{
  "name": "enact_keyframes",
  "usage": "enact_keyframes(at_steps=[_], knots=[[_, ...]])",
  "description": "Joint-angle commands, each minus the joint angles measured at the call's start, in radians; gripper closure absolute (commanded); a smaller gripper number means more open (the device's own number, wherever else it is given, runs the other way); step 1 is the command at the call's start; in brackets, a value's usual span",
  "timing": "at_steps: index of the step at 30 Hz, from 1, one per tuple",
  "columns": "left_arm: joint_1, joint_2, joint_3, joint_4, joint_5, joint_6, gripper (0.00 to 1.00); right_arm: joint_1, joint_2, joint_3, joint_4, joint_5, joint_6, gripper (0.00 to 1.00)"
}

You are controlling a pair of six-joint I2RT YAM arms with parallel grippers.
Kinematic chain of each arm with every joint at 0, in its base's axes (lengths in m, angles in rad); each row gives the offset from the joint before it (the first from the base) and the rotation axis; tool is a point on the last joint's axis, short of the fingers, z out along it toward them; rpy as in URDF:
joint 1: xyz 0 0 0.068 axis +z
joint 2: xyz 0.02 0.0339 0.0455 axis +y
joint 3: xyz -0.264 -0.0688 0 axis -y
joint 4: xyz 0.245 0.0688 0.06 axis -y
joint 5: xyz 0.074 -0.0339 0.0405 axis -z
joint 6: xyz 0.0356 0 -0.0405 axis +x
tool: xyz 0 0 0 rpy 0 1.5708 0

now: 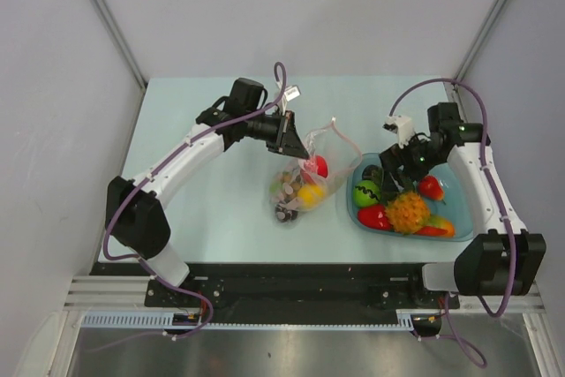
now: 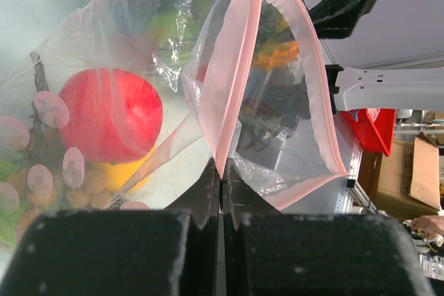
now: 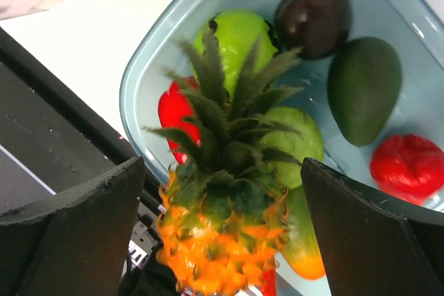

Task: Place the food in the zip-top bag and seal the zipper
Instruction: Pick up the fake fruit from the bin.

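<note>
My right gripper lowers next with its fingers spread astride the pineapple's green top, before it closes on it.
The zip-top bag is held up by its mouth at the table's middle. My left gripper is shut on its pink zipper, pinched between the tips; the mouth gapes open to the right. Inside are a red fruit, a yellow lemon and a brown grape cluster. My right gripper is open over the light blue tray. The orange pineapple lies between its spread fingers, with a gap on each side.
The tray also holds a green watermelon with dark stripes, a dark round fruit, a green avocado, red pieces and a green-orange mango. The table's black front rail runs just in front of the tray.
</note>
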Motion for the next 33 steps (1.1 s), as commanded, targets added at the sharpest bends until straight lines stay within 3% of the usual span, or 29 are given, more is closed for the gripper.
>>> enact_keyframes(at_steps=[1, 14, 17, 18, 20, 21, 24, 29, 33], knots=[[0.005, -0.054, -0.005, 0.026, 0.006, -0.002, 1.00, 0.070, 0.054, 0.000, 0.050, 0.021, 0.036, 0.00], [0.005, -0.079, -0.036, 0.030, 0.004, 0.008, 1.00, 0.141, 0.131, -0.054, 0.064, 0.136, 0.031, 0.00], [0.007, -0.074, -0.028, 0.029, 0.004, 0.008, 1.00, 0.155, 0.147, -0.055, 0.050, 0.119, 0.021, 0.26], [0.007, -0.074, -0.025, 0.029, 0.006, 0.008, 1.00, 0.155, 0.146, -0.049, 0.043, 0.113, 0.018, 0.46], [0.008, -0.074, -0.022, 0.027, 0.004, 0.008, 1.00, 0.147, 0.137, -0.026, 0.023, 0.105, 0.013, 0.60], [0.007, -0.074, -0.024, 0.029, 0.007, 0.008, 1.00, 0.142, 0.131, -0.017, 0.015, 0.093, 0.015, 0.75], [0.008, -0.075, -0.027, 0.029, 0.007, 0.007, 1.00, 0.124, 0.099, 0.029, -0.014, 0.070, 0.024, 1.00], [0.007, -0.071, -0.025, 0.032, 0.018, 0.002, 1.00, 0.051, -0.007, 0.135, -0.040, -0.048, 0.051, 1.00], [0.007, -0.069, -0.022, 0.033, 0.029, -0.001, 1.00, 0.018, -0.136, 0.256, 0.068, -0.119, 0.203, 1.00]])
